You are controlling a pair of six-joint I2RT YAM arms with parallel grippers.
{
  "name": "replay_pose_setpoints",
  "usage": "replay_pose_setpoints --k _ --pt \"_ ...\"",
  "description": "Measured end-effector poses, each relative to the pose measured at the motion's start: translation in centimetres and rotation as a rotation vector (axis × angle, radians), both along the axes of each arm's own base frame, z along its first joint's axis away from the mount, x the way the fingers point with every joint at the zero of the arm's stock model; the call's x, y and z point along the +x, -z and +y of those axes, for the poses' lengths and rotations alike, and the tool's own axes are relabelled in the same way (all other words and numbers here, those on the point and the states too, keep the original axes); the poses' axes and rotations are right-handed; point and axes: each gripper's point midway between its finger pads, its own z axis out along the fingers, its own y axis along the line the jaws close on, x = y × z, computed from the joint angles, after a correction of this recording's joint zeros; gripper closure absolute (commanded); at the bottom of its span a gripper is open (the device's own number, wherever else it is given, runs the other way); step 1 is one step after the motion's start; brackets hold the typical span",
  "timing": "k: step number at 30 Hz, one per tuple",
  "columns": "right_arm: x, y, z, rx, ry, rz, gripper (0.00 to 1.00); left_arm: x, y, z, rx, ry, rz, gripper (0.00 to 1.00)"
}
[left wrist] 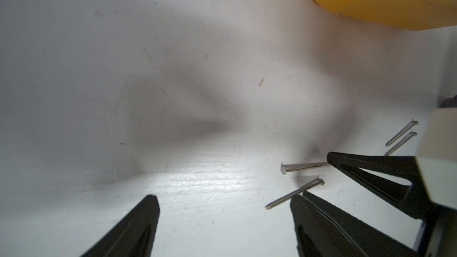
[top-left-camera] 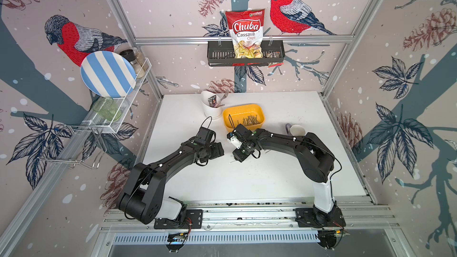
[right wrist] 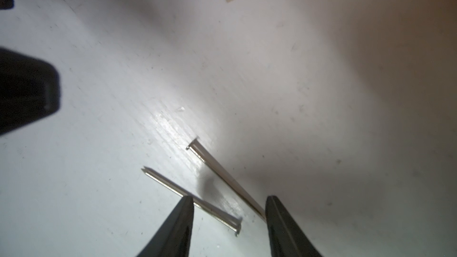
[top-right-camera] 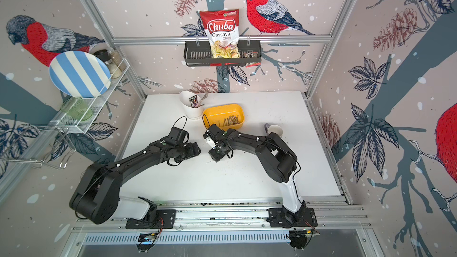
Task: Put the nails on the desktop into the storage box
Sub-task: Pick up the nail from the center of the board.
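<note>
Next, my right gripper slides outward and closes its fingers around the nail nearer the storage box (right wrist: pixel 227 180), since that nail lies outward of the gripper's middle.
The yellow storage box (top-left-camera: pixel 243 117) stands at the back of the white desktop (top-left-camera: pixel 247 181) and holds several nails (top-left-camera: pixel 249 120). In front of it my two grippers face each other low over the desktop. My right gripper (right wrist: pixel 228 197) is open and straddles two loose nails (right wrist: pixel 193 200) that lie flat between its fingers. My left gripper (left wrist: pixel 222 199) is open with bare desktop between its fingers; a nail (left wrist: pixel 294 195) lies beside one finger. Two more nails (left wrist: pixel 401 133) lie further off. In both top views one nail (top-left-camera: pixel 232 162) shows by the right gripper (top-left-camera: pixel 237 158).
A white cutlery cup (top-left-camera: pixel 211 106) stands left of the box and a mug (top-left-camera: pixel 296 130) right of it, behind my right arm. A black wall basket (top-left-camera: pixel 244 54) holds a chips bag. A wire rack with a striped plate (top-left-camera: pixel 107 74) hangs on the left wall.
</note>
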Motion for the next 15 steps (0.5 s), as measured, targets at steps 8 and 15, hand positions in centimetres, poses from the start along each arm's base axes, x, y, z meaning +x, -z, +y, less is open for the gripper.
replay_pose_setpoints --k 8,15 --pt "0.2 0.5 0.8 0.002 -0.009 0.009 0.49 0.5 0.0 -0.2 0.013 0.026 -0.008 0.14" --pt "1.0 0.7 1.7 0.004 -0.025 -0.009 0.55 0.6 0.1 0.2 0.021 0.031 -0.005 0.14"
